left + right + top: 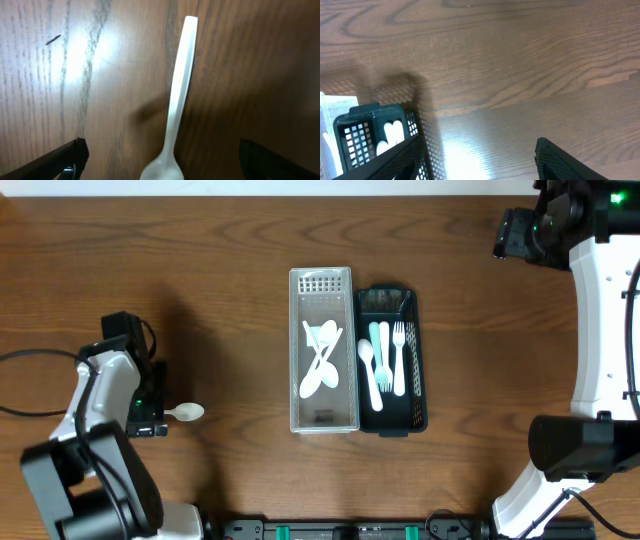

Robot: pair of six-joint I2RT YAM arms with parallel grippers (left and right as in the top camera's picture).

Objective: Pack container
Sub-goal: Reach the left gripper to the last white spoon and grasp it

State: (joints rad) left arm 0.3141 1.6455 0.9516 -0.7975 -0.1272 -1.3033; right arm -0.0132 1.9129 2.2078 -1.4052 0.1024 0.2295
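The white spoon's handle [169,413] [173,122] is below the left gripper, lengthwise between its open fingers, so next the left gripper should go down to the table and close across the spoon's handle.
A white plastic spoon [185,413] lies on the wooden table at the left. In the left wrist view the spoon [176,105] lies lengthwise between the open fingers of my left gripper [160,162], bowl nearest the camera, not gripped. A clear bin [323,351] at the centre holds white spoons. A black mesh bin [392,361] beside it holds a teal fork, a white spoon and white forks. My right gripper [480,160] is open and empty above bare table at the far right; the black bin's corner [370,132] shows at its left.
The right arm [600,310] runs down the right edge of the table. The left arm's body [105,395] sits over the left edge, with cables trailing left. A black rail [350,530] lies along the front edge.
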